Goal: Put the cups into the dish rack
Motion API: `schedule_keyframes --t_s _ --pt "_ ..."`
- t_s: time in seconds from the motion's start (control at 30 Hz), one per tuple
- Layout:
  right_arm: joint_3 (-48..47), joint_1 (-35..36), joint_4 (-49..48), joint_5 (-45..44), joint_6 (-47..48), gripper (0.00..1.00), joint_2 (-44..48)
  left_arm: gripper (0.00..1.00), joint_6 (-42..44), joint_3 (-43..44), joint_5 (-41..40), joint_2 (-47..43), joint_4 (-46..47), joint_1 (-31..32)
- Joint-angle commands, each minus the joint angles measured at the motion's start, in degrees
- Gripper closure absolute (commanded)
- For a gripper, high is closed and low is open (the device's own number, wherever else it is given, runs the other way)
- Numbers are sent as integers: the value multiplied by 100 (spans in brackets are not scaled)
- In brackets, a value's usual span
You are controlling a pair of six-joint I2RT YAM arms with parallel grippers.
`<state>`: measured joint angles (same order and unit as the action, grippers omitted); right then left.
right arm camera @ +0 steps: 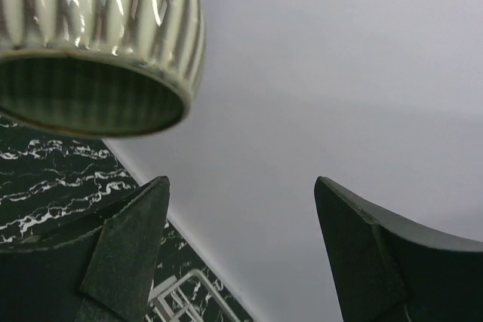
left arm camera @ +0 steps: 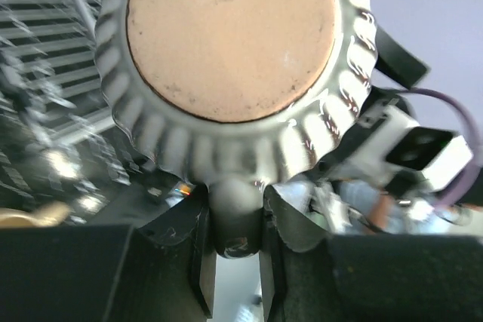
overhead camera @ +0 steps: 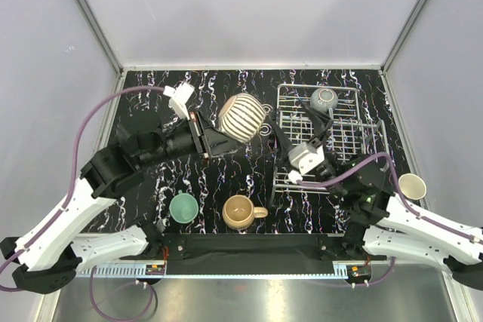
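Note:
The left gripper moves outward, to the right in the top view, and down onto the wires at the dish rack's empty corner beside the grey-green cup next.
My left gripper is shut on the handle of the cream cup with dark ribbed stripes, which hangs tipped above the table just left of the dish rack. In the left wrist view the cup's tan base fills the top and its handle sits pinched in that gripper. My right gripper stands open over the rack's near left part, empty, with the striped cup up to its left. A grey-green cup sits in the rack's far part. A teal-green cup and a tan cup stand near the front edge.
A pale-rimmed cup stands off the marbled mat, right of the rack and close to the right arm. Grey walls enclose the table at the back and on both sides. A purple cable loops over the left arm.

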<state>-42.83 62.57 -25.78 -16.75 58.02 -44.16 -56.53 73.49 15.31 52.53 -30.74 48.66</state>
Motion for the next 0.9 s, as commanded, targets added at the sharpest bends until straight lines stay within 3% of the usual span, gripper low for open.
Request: schedule_keyframes --t_s 0.0,0.13,0.3,0.33,0.47,0.53,0.67,0.8,0.87 --pt "-759 1 845 -1293 -782 15 75 100 1414 832 -1046 133 -133 -41" --pt "-1683 1 2118 -2469 -1573 14 -302 100 2040 1088 -1513 512 -195 -41" --pt "-2806 -227 3042 -3289 -2731 15 -575 100 3058 1579 -2145 1318 -63 -41" --pt "-3019 -340 3662 -3325 -2969 16 -680 100 3226 1867 -2233 1477 -98 -50" --pt "-4144 -1892 5519 -2346 -4505 16 -1504 100 4043 2299 -2524 2373 -29 -207" --pt "-4663 -2431 6248 -1851 -4834 15 -1814 100 4255 2450 -2437 2629 59 -304" --pt "-5015 -3038 6690 -1498 -5221 14 -2456 100 4703 2722 -2121 3279 384 -690" --pt "-5481 -4310 7323 -734 -6071 13 -2913 100 5098 3283 -1760 4113 569 -1034" --pt "-5491 -4550 7447 -400 -6424 13 -3028 100 5291 3565 -1707 4561 578 -1096"
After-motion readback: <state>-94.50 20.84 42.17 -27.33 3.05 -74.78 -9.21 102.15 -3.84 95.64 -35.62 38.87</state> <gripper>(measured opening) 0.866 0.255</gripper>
